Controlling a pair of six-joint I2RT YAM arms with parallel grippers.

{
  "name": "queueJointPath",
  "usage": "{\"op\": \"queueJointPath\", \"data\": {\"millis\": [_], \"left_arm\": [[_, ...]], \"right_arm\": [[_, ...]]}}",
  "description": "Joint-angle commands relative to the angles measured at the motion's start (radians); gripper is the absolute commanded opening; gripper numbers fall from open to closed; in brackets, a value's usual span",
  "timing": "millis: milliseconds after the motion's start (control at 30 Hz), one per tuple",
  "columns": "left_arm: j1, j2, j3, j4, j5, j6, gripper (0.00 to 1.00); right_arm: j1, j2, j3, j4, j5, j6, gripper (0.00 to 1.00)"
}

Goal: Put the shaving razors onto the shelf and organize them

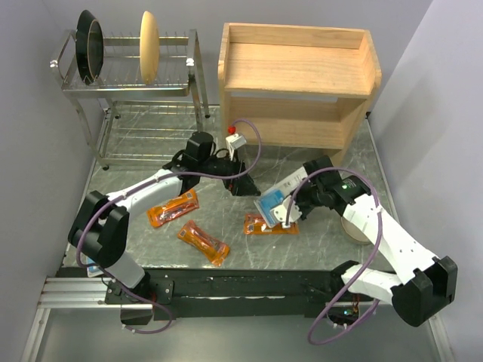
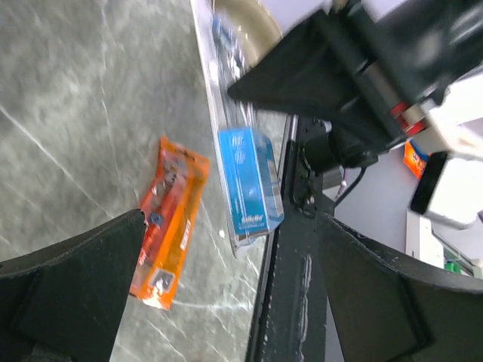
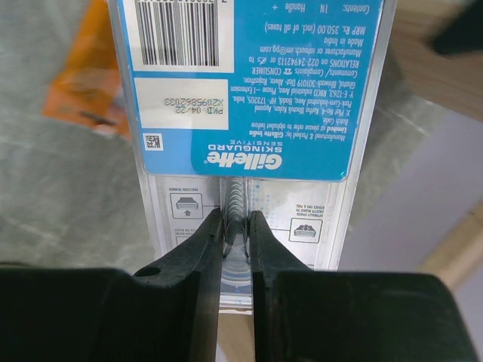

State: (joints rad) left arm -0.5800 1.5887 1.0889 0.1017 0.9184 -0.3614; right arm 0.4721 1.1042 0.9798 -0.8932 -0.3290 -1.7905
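Note:
The card's blue end sticks out free of my right gripper. My left gripper has its fingers spread beside the card, so it should barely move next and close on that end.
The light wooden shelf stands at the back right, both tiers bare. My right gripper is shut on a blue-and-white blister card and holds it by its lower end, lifted over the table. The card also shows in the left wrist view. Three orange packets lie on the table: one on the left, one at the front, one under the held card. My left gripper is open and empty, just left of the card. A second blister card shows partly, under my left arm at the front left.
A chrome wire dish rack with a dark plate and a beige plate stands at the back left. A beige round object sits under my right arm. The table's black front rail runs along the near edge.

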Motion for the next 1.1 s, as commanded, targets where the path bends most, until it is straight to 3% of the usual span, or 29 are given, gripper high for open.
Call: {"op": "queueJointPath", "data": {"millis": [0,267,367,400,567,633,700,767,833,867,900,1033,1067], "left_arm": [[-0.017,-0.055,-0.026,0.012,-0.022,0.008,1.0],[-0.017,-0.075,-0.04,-0.003,-0.007,0.039,0.98],[-0.017,-0.073,-0.05,0.006,0.011,0.03,0.84],[-0.017,-0.073,-0.053,0.013,0.011,0.027,0.73],[-0.015,-0.075,-0.073,0.038,0.023,0.001,0.6],[-0.014,-0.075,-0.076,0.039,0.031,0.006,0.43],[-0.009,-0.075,-0.075,0.041,0.027,0.009,0.17],[0.003,-0.085,-0.087,0.068,0.027,-0.008,0.13],[0.014,-0.108,-0.113,0.12,0.025,-0.052,0.01],[0.031,-0.119,-0.125,0.145,0.025,-0.074,0.01],[0.043,-0.13,-0.139,0.173,0.028,-0.097,0.01],[0.114,-0.208,-0.246,0.36,0.019,-0.293,0.01],[0.141,-0.222,-0.268,0.447,0.01,-0.332,0.01]], "right_arm": [[0.034,0.002,0.053,0.115,-0.002,0.065,0.0],[0.108,0.04,0.065,0.253,0.05,0.13,0.0],[0.128,0.046,0.066,0.292,0.053,0.138,0.0],[0.131,0.045,0.063,0.301,0.054,0.141,0.0],[0.151,0.045,0.068,0.332,0.079,0.163,0.0],[0.154,0.046,0.069,0.341,0.085,0.164,0.0],[0.155,0.043,0.065,0.355,0.093,0.163,0.0],[0.158,0.043,0.063,0.382,0.103,0.174,0.0],[0.164,0.04,0.063,0.428,0.139,0.197,0.11],[0.165,0.03,0.068,0.451,0.151,0.244,0.2],[0.166,0.017,0.072,0.473,0.165,0.275,0.35],[0.166,-0.036,0.135,0.546,0.244,0.459,0.53],[0.165,-0.055,0.184,0.545,0.274,0.573,0.55]]}}
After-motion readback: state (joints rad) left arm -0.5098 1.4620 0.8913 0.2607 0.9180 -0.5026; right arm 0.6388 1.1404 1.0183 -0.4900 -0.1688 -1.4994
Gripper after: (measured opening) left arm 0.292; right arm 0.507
